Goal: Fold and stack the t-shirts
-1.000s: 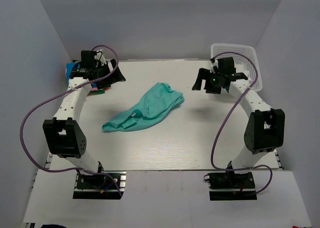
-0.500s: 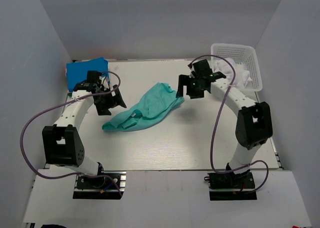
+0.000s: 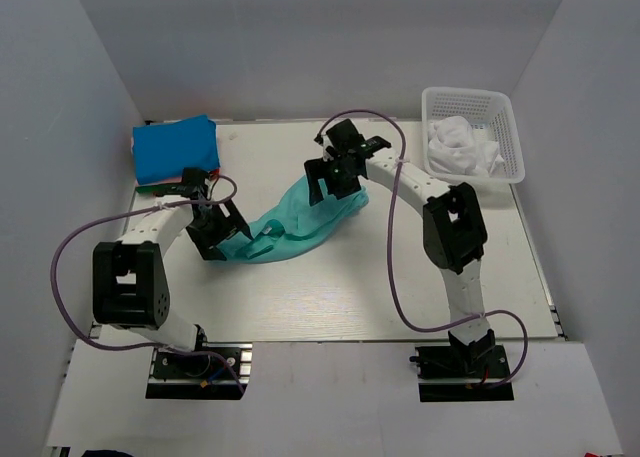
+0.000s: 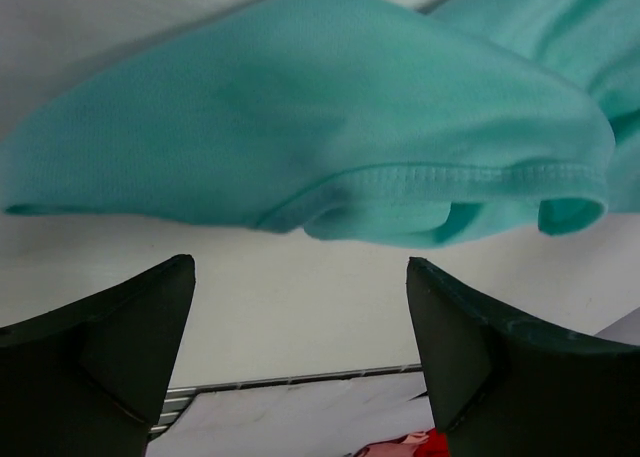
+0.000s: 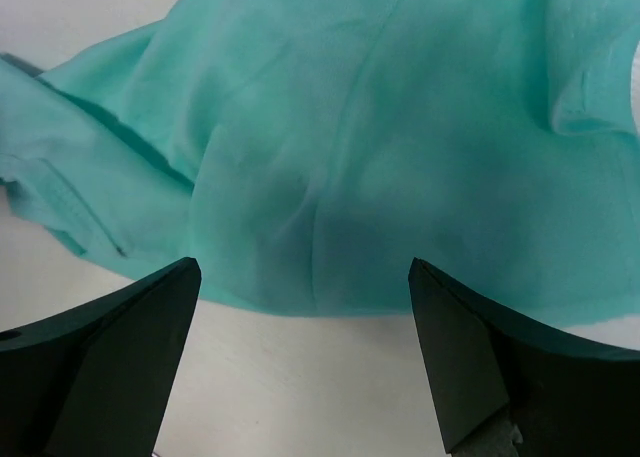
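Observation:
My left gripper moves away from my base onto the teal-green t-shirt's near edge next, where the stitched hem begins.
A crumpled teal-green t-shirt (image 3: 295, 220) lies in the middle of the table. My left gripper (image 3: 222, 233) is open and empty at the shirt's near left end. In the left wrist view the shirt's hemmed edge (image 4: 330, 127) lies just beyond the spread fingers (image 4: 100, 367). My right gripper (image 3: 331, 180) is open and empty over the shirt's far right end. In the right wrist view the teal cloth (image 5: 380, 147) fills the space ahead of the fingers (image 5: 500, 367). A folded bright blue t-shirt (image 3: 176, 147) tops a stack at the back left.
A white lattice basket (image 3: 470, 94) at the back right holds white cloth (image 3: 460, 147). Pink cloth shows under the blue shirt (image 3: 165, 183). Grey walls close in the left, back and right sides.
Both arms swung inward to the teal shirt: the left from the blue stack at the back left, the right from the basket. Both grippers stayed open.

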{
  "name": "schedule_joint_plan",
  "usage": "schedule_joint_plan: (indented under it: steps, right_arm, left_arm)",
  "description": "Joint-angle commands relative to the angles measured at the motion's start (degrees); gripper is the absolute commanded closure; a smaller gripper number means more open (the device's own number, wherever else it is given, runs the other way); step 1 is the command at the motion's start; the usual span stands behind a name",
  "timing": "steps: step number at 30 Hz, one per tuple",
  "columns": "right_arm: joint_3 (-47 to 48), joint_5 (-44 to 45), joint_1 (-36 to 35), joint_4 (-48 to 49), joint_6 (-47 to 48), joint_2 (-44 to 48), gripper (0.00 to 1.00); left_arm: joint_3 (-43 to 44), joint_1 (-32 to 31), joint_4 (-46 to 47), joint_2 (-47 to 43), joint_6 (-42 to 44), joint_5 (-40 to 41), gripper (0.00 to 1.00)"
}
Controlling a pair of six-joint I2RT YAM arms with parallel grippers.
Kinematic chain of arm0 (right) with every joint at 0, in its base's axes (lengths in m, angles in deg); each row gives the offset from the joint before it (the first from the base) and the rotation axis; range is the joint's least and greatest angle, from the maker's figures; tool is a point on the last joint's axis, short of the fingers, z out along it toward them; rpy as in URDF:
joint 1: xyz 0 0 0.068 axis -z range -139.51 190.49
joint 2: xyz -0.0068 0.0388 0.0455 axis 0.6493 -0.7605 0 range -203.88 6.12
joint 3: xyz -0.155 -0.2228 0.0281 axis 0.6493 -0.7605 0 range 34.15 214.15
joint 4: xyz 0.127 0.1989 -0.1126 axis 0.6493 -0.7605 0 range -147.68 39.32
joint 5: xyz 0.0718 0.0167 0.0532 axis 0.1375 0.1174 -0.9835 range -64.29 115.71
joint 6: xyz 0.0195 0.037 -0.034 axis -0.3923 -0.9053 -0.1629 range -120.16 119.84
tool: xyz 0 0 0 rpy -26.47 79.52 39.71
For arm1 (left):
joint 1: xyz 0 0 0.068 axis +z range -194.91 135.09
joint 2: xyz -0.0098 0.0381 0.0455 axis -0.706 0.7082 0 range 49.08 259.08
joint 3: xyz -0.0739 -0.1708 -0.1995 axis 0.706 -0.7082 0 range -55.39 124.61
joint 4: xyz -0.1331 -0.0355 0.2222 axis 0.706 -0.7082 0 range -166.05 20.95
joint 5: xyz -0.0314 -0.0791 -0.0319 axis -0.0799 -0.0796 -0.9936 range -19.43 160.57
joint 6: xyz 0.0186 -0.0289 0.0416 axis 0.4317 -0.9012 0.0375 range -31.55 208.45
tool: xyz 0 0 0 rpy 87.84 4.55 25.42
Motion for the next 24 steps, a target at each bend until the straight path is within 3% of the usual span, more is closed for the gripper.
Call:
schedule_joint_plan:
  steps: [1, 4, 6, 10, 13, 14, 15, 16, 24]
  right_arm:
    - [5.0, -0.2, 0.2, -2.1, 2.8, -3.8, 0.10]
    - [7.7, 0.0, -0.2, -2.7, 3.1, -6.4, 0.11]
    - [8.1, -0.1, -0.6, -2.4, 2.8, -7.9, 0.11]
    - [8.8, -0.9, -0.9, -2.2, 2.5, -9.3, 0.21]
    - [9.0, -2.2, -1.1, -1.6, 2.1, -9.2, 0.49]
    - [9.0, -2.2, -1.3, -1.6, 1.8, -8.7, 0.61]
    - [9.0, -2.2, -1.3, -1.6, 1.4, -8.5, 0.87]
    - [8.7, -2.1, -1.5, -0.6, 1.0, -6.9, 0.97]
    - [10.4, 1.9, -0.7, 0.7, -0.9, -0.8, 1.00]
  left_arm:
    - [1.8, 0.4, 5.0, 2.6, -2.1, 0.6, 0.05]
    - [3.4, 0.4, 5.5, 5.8, -2.1, 2.0, 0.16]
    - [4.0, 0.4, 5.5, 7.0, -2.1, 2.8, 0.28]
    - [5.2, 0.4, 5.5, 8.6, -2.1, 5.0, 0.49]
    - [6.4, 0.4, 4.9, 9.7, -1.6, 5.0, 0.92]
    - [6.9, 0.4, 4.9, 9.7, -1.0, 4.4, 1.00]
    - [7.6, 0.4, 5.5, 9.7, 0.1, 3.9, 1.00]
    - [7.7, -0.2, 5.5, 8.8, 0.1, 3.9, 1.00]
    - [11.1, 0.4, 10.3, 1.9, 3.3, 1.1, 1.00]
